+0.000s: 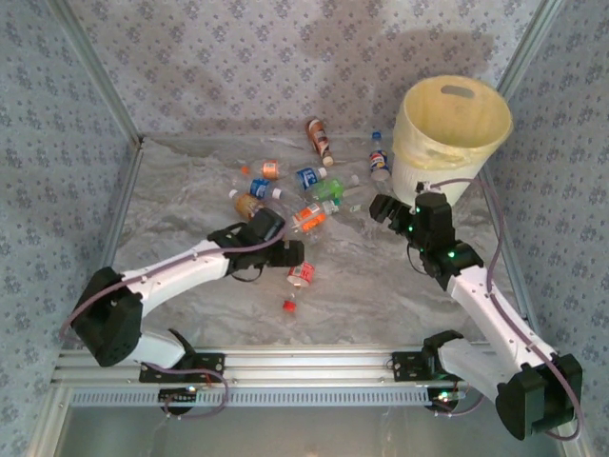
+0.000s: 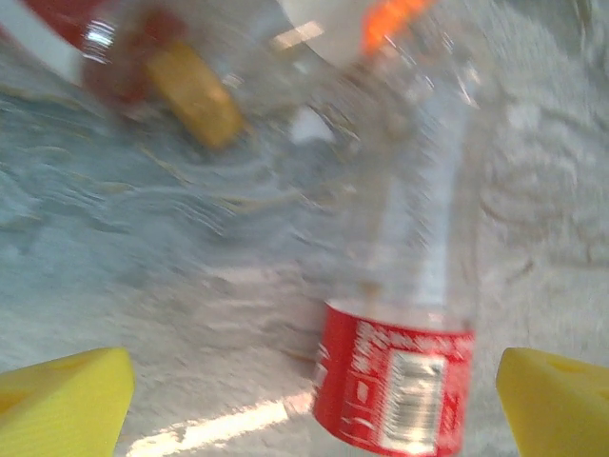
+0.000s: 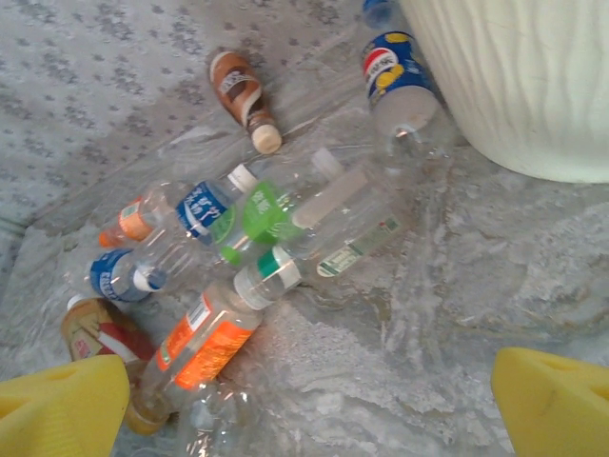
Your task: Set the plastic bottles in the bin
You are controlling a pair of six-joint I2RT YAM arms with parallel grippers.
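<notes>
My left gripper will move back and down onto the red label of the clear bottle (image 1: 301, 275) (image 2: 395, 381), because that label is closer to my base than the open fingers are.
Several plastic bottles (image 1: 303, 190) lie scattered mid-table. The bin (image 1: 452, 133), a pale yellow bucket, stands at the back right. My left gripper (image 1: 290, 255) hovers open over a clear bottle with a red label (image 1: 301, 275); in the left wrist view that bottle (image 2: 395, 390) lies between the spread yellow fingers (image 2: 67, 405), nearer the right one and untouched. My right gripper (image 1: 385, 209) is open and empty, just in front of the bin. Its wrist view has an orange-labelled bottle (image 3: 205, 347), a green-labelled one (image 3: 262, 214) and a blue-labelled one (image 3: 200, 209) ahead of the gripper (image 3: 314, 405).
A brown bottle (image 1: 320, 140) lies by the back wall and a blue-and-yellow-labelled one (image 1: 379, 160) rests against the bin's left side. The crinkled grey sheet (image 1: 362, 286) covers the table. Patterned walls close in the back and sides.
</notes>
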